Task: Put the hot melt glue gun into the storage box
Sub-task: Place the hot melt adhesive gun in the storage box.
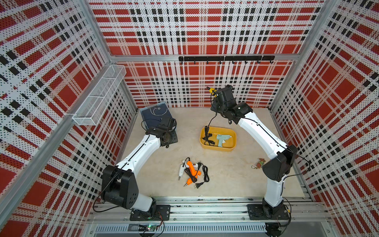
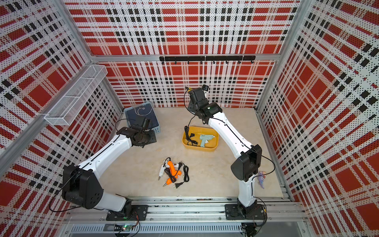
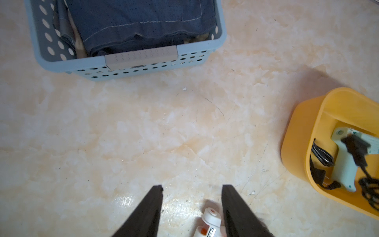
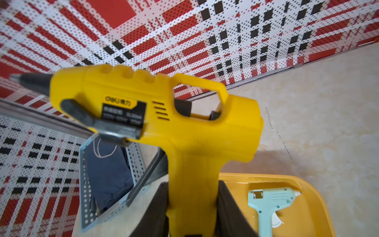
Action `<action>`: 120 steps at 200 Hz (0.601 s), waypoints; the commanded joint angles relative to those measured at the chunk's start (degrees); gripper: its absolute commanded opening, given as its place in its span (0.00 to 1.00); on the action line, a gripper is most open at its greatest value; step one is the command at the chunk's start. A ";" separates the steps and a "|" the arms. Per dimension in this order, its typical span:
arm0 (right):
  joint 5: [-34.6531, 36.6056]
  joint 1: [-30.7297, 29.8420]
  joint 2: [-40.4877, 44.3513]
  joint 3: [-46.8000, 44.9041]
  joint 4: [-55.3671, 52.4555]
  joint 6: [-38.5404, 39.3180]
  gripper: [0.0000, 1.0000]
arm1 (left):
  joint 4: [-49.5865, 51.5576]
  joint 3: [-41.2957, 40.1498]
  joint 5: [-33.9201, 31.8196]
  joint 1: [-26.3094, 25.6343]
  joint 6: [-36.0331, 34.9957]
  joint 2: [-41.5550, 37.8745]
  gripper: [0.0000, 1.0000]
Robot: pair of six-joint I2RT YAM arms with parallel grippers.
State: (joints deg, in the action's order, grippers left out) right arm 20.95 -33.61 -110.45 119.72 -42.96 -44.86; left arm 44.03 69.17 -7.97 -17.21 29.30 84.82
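Note:
I should next lower the yellow gun (image 4: 155, 106) with my right gripper and release it over the bare bottom of the box beside the pale blue gun, since cords fill the box's other end.
My right gripper (image 4: 191, 184) is shut on the handle of a yellow hot melt glue gun (image 4: 155, 106). It holds the gun high near the back wall (image 1: 211, 89), above the far left end of the yellow storage box (image 1: 217, 149). The gun's black cord (image 1: 211, 121) hangs down into the box. A pale blue glue gun (image 1: 222, 140) lies inside the box, also seen in the right wrist view (image 4: 270, 202). My left gripper (image 3: 192, 186) is open over bare table beside the blue basket, holding nothing.
An orange glue gun (image 1: 191, 171), a white one (image 1: 181, 170) and tangled black cords lie at the front middle. A pale blue perforated basket (image 3: 131, 69) with dark cloth stands back left. A white wire rack (image 1: 98, 96) hangs on the left wall. A small toy (image 1: 260, 163) lies right.

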 commanded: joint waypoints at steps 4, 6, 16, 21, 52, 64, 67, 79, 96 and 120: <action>4.00 0.17 -1.21 -1.39 2.37 -5.68 0.24 | -1.35 0.91 -0.12 -0.12 -0.83 0.53 0.53; 3.99 0.20 -1.22 -1.87 2.25 -6.18 0.24 | -1.39 0.89 -0.05 -0.11 -0.83 0.53 0.53; 3.92 0.29 -1.34 -4.73 1.72 -9.34 0.23 | -1.55 0.74 0.07 -0.02 -0.91 0.53 0.53; 3.91 0.25 -1.17 -6.66 1.57 -10.91 0.23 | -1.51 0.71 0.18 0.03 -0.92 0.48 0.53; 2.52 0.29 1.80 -21.28 3.10 -22.59 0.21 | -1.84 0.12 0.61 0.38 -1.26 0.25 0.53; 1.30 0.28 2.80 -25.51 3.16 -26.78 0.21 | -1.91 -0.17 0.86 0.51 -1.50 0.09 0.53; 1.15 0.27 2.98 -26.44 3.15 -27.95 0.21 | -1.91 -0.31 0.94 0.56 -1.52 0.09 0.53; 0.43 0.29 3.60 -29.65 3.22 -32.15 0.21 | -1.93 -0.56 1.25 0.62 -1.73 0.02 0.53; -0.14 0.29 4.02 -33.02 4.02 -36.74 0.21 | -1.93 -0.70 1.60 0.69 -2.22 -0.04 0.53; -1.45 0.29 3.51 -34.29 3.75 -41.96 0.21 | -1.93 -0.66 2.25 0.86 -2.99 -0.09 0.53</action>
State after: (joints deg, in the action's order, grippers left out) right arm 20.45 -33.26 -110.59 85.45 -40.86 -77.80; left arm 42.87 69.04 -6.81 -16.80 27.90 84.82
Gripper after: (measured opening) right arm 0.352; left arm 0.533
